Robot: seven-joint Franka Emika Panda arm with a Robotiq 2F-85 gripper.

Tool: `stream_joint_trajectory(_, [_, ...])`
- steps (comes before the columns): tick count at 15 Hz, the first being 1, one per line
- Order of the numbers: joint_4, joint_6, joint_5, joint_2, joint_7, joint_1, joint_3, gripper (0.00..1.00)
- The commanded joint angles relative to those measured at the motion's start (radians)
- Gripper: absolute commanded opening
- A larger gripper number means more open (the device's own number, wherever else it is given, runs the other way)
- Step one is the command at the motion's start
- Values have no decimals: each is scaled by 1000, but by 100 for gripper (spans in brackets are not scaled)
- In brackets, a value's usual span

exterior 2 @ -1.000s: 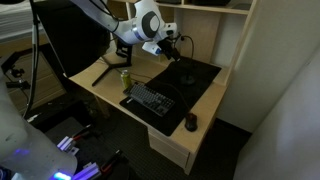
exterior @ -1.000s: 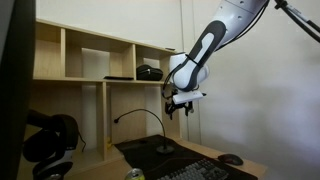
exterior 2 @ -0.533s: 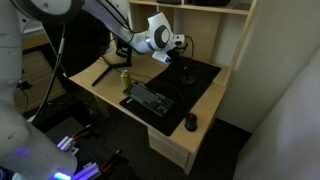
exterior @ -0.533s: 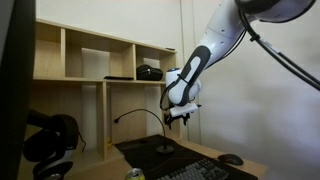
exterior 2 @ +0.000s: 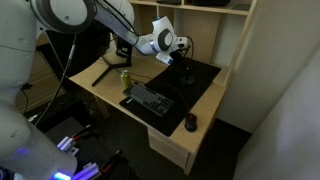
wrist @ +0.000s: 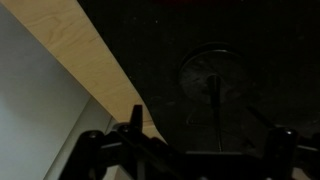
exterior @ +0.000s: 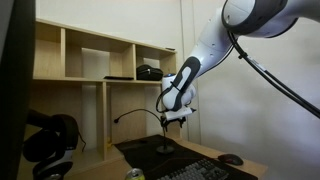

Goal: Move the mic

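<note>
The stalk point(exterior: 143, 113) is in line between the robot's open fingers, which are still short of it, so the gripper will next move outward and a little down around its upright part.
The mic is a thin black gooseneck on a small round base point(exterior: 165, 148), standing on the black desk mat; its stalk point(exterior: 143, 113) arches over to a tiny tip. Its base also shows in an exterior view point(exterior 2: 187, 78) and in the wrist view point(wrist: 212, 72), with the stalk running down between my fingers. My gripper point(exterior: 173, 120) hangs just above the base, close to the upright part of the stalk. It also shows in an exterior view point(exterior 2: 183, 47). In the wrist view the gripper point(wrist: 205, 140) is open, one dark finger on each side of the stalk.
A keyboard point(exterior 2: 150, 99), a mouse point(exterior 2: 190, 123) and a green can point(exterior 2: 126, 78) share the desk. The black mat point(exterior 2: 208, 72) lies under the mic. Bulky headphones point(exterior: 50, 140) stand nearby. A wooden shelf unit point(exterior: 90, 62) rises behind, with a dark box point(exterior: 149, 72) on it.
My gripper has moved down and in toward the mic's stalk. The mic itself has not moved.
</note>
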Motion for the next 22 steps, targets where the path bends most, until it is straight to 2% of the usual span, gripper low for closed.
stream_joint_trajectory(1, [59,38,31,95,-13,27,-30,100])
stream_joint_trajectory(5, [271,84,71,274,6,48,-58,100])
stream_joint_trajectory(10, [551,30,122,463,57,59,-131,100])
stream_joint_trajectory(12, [656,-19,134,530,116,66,-170,100])
stream_joint_trajectory(13, [512,43,127,442,65,60,-134,100])
stream_joint_trajectory(18, [652,9,128,545,131,53,-161,100])
stream_joint_trajectory(20, [673,42,135,559,158,47,-160,100])
stream_joint_trajectory(21, [683,54,135,564,172,45,-161,89])
stream_joint_trajectory(22, [692,47,136,568,180,43,-161,74])
